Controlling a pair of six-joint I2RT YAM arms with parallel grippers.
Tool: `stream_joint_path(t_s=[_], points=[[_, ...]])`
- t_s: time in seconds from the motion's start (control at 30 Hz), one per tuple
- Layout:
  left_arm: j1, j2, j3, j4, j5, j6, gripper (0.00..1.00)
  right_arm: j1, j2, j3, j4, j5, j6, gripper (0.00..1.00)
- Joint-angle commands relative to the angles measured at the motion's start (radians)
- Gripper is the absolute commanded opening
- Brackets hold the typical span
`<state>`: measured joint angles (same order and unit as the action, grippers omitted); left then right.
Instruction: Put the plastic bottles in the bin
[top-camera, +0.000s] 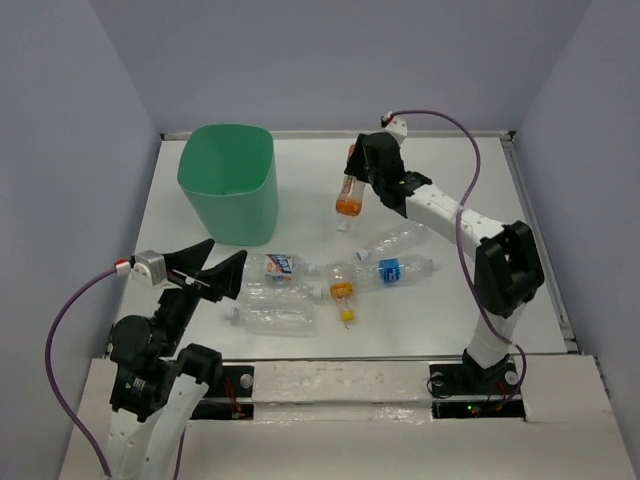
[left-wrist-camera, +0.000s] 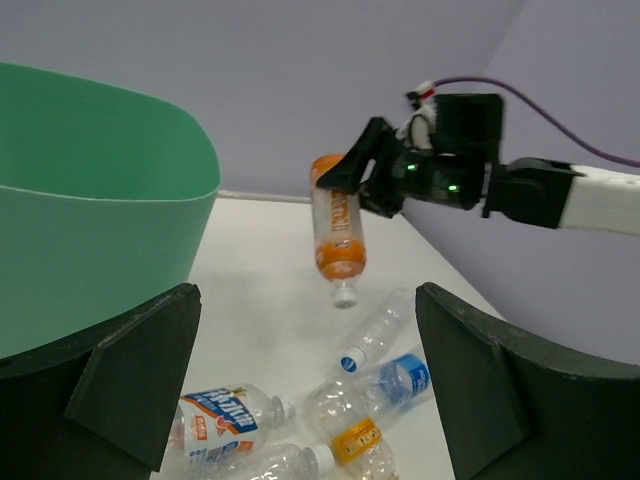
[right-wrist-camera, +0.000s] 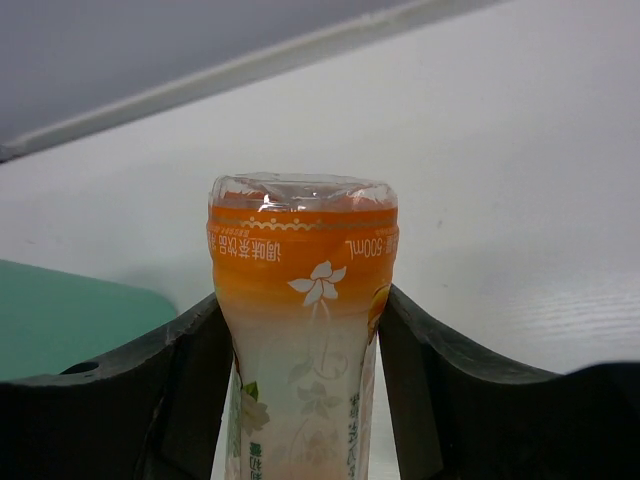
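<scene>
The bottle's cap hangs lower than the bin's rim, so my right gripper will rise, swing toward the bin, then let the bottle drop into the bin's open top.
My right gripper (top-camera: 357, 183) is shut on an orange-and-white labelled bottle (top-camera: 349, 197), pressing its sides. The bottle (left-wrist-camera: 338, 235) hangs cap down off the table, to the right of the mint-green bin (top-camera: 240, 210). In the right wrist view the bottle (right-wrist-camera: 303, 290) fills the gap between the fingers (right-wrist-camera: 190, 380). Several more plastic bottles lie on the table: a blue-and-orange labelled one (top-camera: 283, 267), a clear one (top-camera: 278, 316), a yellow-labelled one (top-camera: 342, 285), a blue-labelled one (top-camera: 400, 270) and a clear one (top-camera: 396, 240). My left gripper (top-camera: 215, 265) stands open and empty, left of the pile.
The bin (left-wrist-camera: 90, 200) stands at the back left, its open top facing up. Grey walls enclose the white table on three sides. A raised strip runs along the table's right edge (top-camera: 540, 240).
</scene>
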<state>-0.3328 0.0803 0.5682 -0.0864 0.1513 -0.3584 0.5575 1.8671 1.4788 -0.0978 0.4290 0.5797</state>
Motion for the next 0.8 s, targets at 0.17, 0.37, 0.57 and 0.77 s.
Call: stream_joint_path(t_s=[0.17, 0.37, 0.57, 0.77], points=[[0.001, 0.001, 0.097, -0.134, -0.462, -0.171, 0.99, 0.151, -0.151, 0.277, 0.246, -0.052, -0.234, 0.45], [0.003, -0.004, 0.111, -0.216, -0.693, -0.235, 0.99, 0.231, -0.002, 0.550, 0.392, -0.093, -0.377, 0.45], [0.000, -0.017, 0.130, -0.279, -0.792, -0.267, 0.99, 0.292, 0.264, 0.908, 0.426, -0.185, -0.471, 0.44], [-0.012, -0.019, 0.125, -0.271, -0.782, -0.257, 0.99, 0.302, 0.388, 0.996, 0.521, -0.266, -0.495, 0.43]])
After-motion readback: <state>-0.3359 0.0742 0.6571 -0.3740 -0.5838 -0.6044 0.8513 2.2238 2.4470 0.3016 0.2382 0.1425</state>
